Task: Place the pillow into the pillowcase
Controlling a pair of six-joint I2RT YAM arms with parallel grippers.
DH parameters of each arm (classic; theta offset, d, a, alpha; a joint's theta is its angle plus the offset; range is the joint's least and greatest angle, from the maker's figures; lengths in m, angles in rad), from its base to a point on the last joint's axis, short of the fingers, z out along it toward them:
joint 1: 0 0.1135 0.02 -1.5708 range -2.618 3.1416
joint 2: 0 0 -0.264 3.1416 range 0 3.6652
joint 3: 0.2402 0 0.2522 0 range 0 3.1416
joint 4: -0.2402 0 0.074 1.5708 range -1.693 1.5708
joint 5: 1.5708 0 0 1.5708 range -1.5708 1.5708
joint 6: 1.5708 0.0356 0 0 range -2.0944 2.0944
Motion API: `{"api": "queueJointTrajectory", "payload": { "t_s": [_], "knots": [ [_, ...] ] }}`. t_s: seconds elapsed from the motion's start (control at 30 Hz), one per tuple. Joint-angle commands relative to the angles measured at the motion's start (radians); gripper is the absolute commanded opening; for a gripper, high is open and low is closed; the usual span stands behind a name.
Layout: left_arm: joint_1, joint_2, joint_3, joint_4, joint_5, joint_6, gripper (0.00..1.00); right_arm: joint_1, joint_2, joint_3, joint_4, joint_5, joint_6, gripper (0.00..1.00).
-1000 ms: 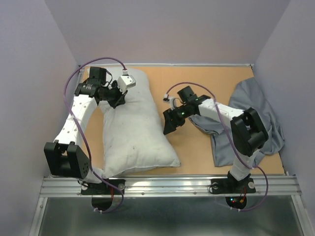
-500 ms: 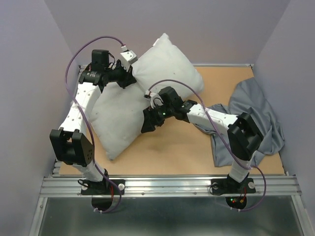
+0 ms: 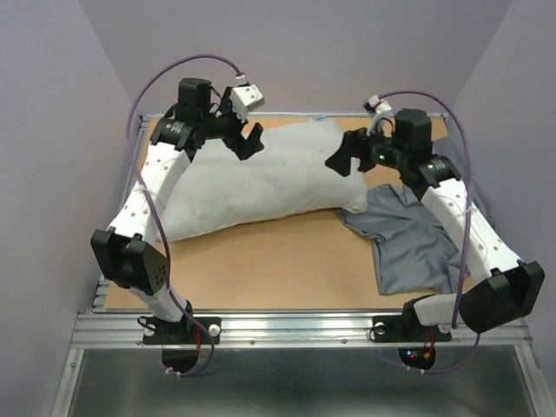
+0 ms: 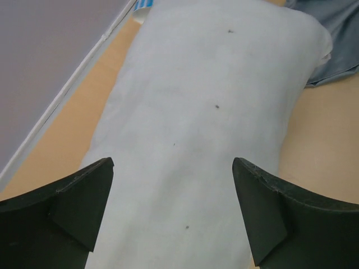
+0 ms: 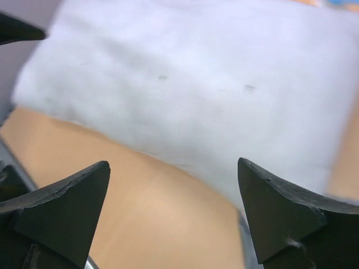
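Note:
I need to lower my left gripper next toward the pillowcase side, onto the middle of the pillow's upper side (image 3: pixel 285 162) (image 4: pixel 203 116), because its open fingers are already above it.
The off-white pillow (image 3: pixel 261 178) lies flat across the back of the table (image 3: pixel 287 261), slanting from near left to far right. My left gripper (image 3: pixel 247 144) hovers open just above its far-left part. In the left wrist view the pillow (image 4: pixel 207 112) fills the space below the open gripper (image 4: pixel 173 163), which holds nothing. My right gripper (image 3: pixel 343 158) is open at the pillow's right end. In the right wrist view the gripper (image 5: pixel 173 163) is over bare table beside the pillow (image 5: pixel 196 84). The blue-grey pillowcase (image 3: pixel 408 243) lies crumpled on the right, partly under the right arm.
Purple walls close in the left, back and right sides. A metal rail (image 3: pixel 295 326) with both arm bases runs along the near edge. Purple cables loop above both wrists. A corner of the pillowcase (image 4: pixel 336 33) touches the pillow's far end.
The left gripper, which held the pillow lifted, has opened and the pillow now lies flat along the back. The right arm has swung from the table's middle to the back right.

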Motion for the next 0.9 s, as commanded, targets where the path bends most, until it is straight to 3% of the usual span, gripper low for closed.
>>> {"api": "queueJointTrajectory", "payload": {
  "t_s": [0.0, 0.07, 0.17, 0.27, 0.4, 0.47, 0.5, 0.57, 0.6, 0.67, 0.7, 0.77, 0.87],
  "knots": [
    [-0.113, 0.132, 0.114, 0.014, -0.017, 0.087, 0.99, -0.149, -0.031, -0.018, -0.26, 0.102, -0.139, 1.0],
    [-0.175, 0.202, 0.19, -0.032, -0.031, 0.14, 0.99, -0.204, -0.048, -0.041, -0.317, 0.119, -0.18, 1.0],
    [-0.235, 0.366, 0.425, -0.099, -0.049, 0.211, 0.99, -0.315, -0.065, -0.071, -0.371, 0.111, -0.191, 1.0],
    [-0.269, 0.525, 0.526, -0.131, -0.099, 0.257, 0.99, -0.347, -0.057, -0.069, -0.406, 0.12, -0.194, 1.0],
    [-0.291, 0.651, 0.512, -0.136, -0.236, 0.319, 0.99, -0.366, -0.028, -0.057, -0.458, 0.156, -0.235, 1.0],
    [-0.28, 0.7, 0.469, -0.231, -0.288, 0.39, 0.98, -0.37, 0.001, -0.051, -0.503, 0.174, -0.286, 1.0],
    [-0.256, 0.708, 0.451, -0.274, -0.287, 0.409, 0.79, -0.37, 0.01, -0.049, -0.517, 0.18, -0.3, 1.0],
    [-0.222, 0.685, 0.39, -0.34, -0.249, 0.431, 0.61, -0.372, 0.025, -0.054, -0.54, 0.2, -0.342, 1.0],
    [-0.2, 0.626, 0.288, -0.369, -0.236, 0.447, 0.41, -0.37, 0.041, -0.057, -0.555, 0.196, -0.364, 1.0],
    [-0.133, 0.532, 0.151, -0.362, -0.216, 0.47, 0.23, -0.37, 0.058, -0.063, -0.572, 0.182, -0.42, 1.0],
    [-0.113, 0.428, 0.01, -0.33, -0.213, 0.504, 0.01, -0.37, 0.073, -0.075, -0.587, 0.171, -0.442, 0.99],
    [-0.053, 0.33, -0.156, -0.294, -0.216, 0.545, 0.0, -0.366, 0.09, -0.097, -0.578, 0.185, -0.473, 0.93],
    [-0.019, 0.19, -0.274, -0.297, -0.222, 0.63, 0.0, -0.347, 0.146, -0.15, -0.504, 0.228, -0.473, 0.88]
  ]
}}
